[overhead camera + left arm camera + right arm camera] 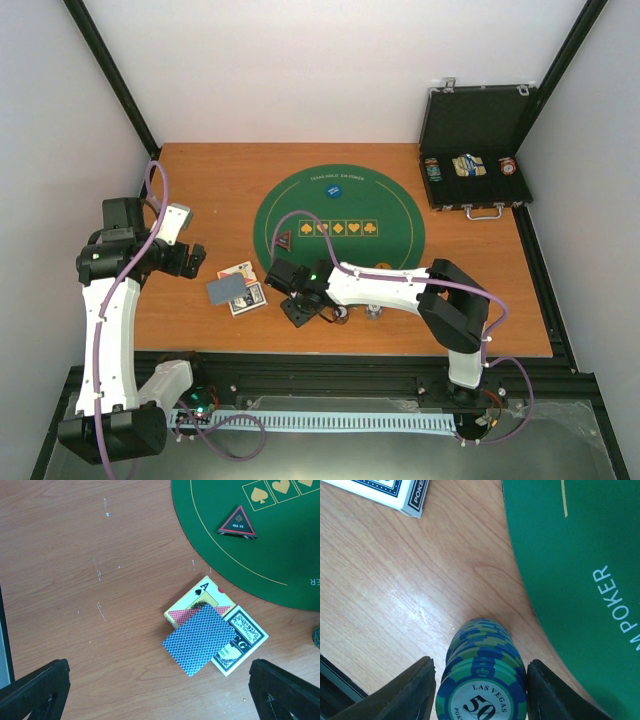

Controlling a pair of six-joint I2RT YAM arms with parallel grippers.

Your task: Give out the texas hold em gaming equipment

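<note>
My right gripper moves its chips up and outward next, then down onto the mat beside the triangle marker, and releases them where the green lies clear.
A tall stack of blue-and-green striped poker chips stands on the wooden table beside the green mat. My right gripper straddles it. A gap shows at the left finger and the right finger is close against the stack. From above, the right gripper is low at the mat's near edge. A blue-backed playing card lies on two card boxes. The black-and-red triangle marker rests on the mat. My left gripper hovers open above the bare wood near the cards.
An open black case stands at the back right with more items inside. A blue disc and an orange disc lie on the mat. Two more chip stacks stand near the table's front edge.
</note>
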